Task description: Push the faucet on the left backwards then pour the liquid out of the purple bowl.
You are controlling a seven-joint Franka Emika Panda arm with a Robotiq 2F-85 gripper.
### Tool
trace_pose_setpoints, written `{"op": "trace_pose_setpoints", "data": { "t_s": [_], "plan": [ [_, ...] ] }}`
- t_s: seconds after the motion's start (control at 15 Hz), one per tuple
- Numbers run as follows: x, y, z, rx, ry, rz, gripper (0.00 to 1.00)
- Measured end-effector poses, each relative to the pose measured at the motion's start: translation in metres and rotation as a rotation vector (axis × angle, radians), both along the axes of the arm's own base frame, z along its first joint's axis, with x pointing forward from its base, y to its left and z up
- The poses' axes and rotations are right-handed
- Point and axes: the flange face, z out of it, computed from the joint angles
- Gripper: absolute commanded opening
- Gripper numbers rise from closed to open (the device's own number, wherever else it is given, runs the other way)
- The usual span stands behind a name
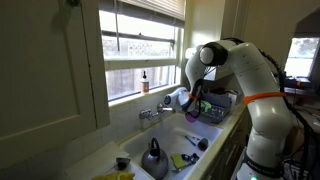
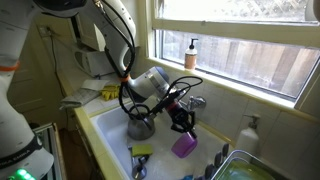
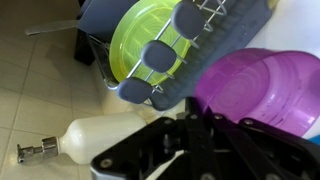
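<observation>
The bowl (image 2: 184, 146) needs to be turned upright by my gripper and lowered to the bare bottom of the sink, because that open spot is below my gripper. My gripper needs to let go of the bowl's rim there.
My gripper (image 2: 182, 126) is shut on the rim of the purple bowl (image 2: 184, 146) and holds it tipped on its side above the sink basin (image 2: 110, 135). In the wrist view the bowl (image 3: 262, 90) fills the right side, with its rim pinched between the black fingers (image 3: 190, 125). In an exterior view the bowl (image 1: 191, 116) hangs under the gripper (image 1: 190, 107), right of the silver faucet (image 1: 150, 114) on the sink's back ledge. The faucet (image 2: 197, 101) also shows partly behind my wrist. Small water droplets are visible on the purple bowl.
A grey kettle (image 1: 153, 160) stands in the sink. A grey dish rack (image 3: 215, 45) holds a yellow-green plate (image 3: 150, 40). A white bottle (image 3: 100, 140) stands by the rack. A soap bottle (image 2: 190, 52) is on the window sill.
</observation>
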Motion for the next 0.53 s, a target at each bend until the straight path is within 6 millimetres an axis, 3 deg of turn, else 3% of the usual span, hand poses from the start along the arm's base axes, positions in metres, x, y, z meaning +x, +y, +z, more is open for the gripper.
{"op": "trace_pose_setpoints", "data": {
  "t_s": [0.53],
  "plan": [
    [-0.013, -0.004, -0.007, 0.034, -0.015, -0.040, 0.01]
  ]
}}
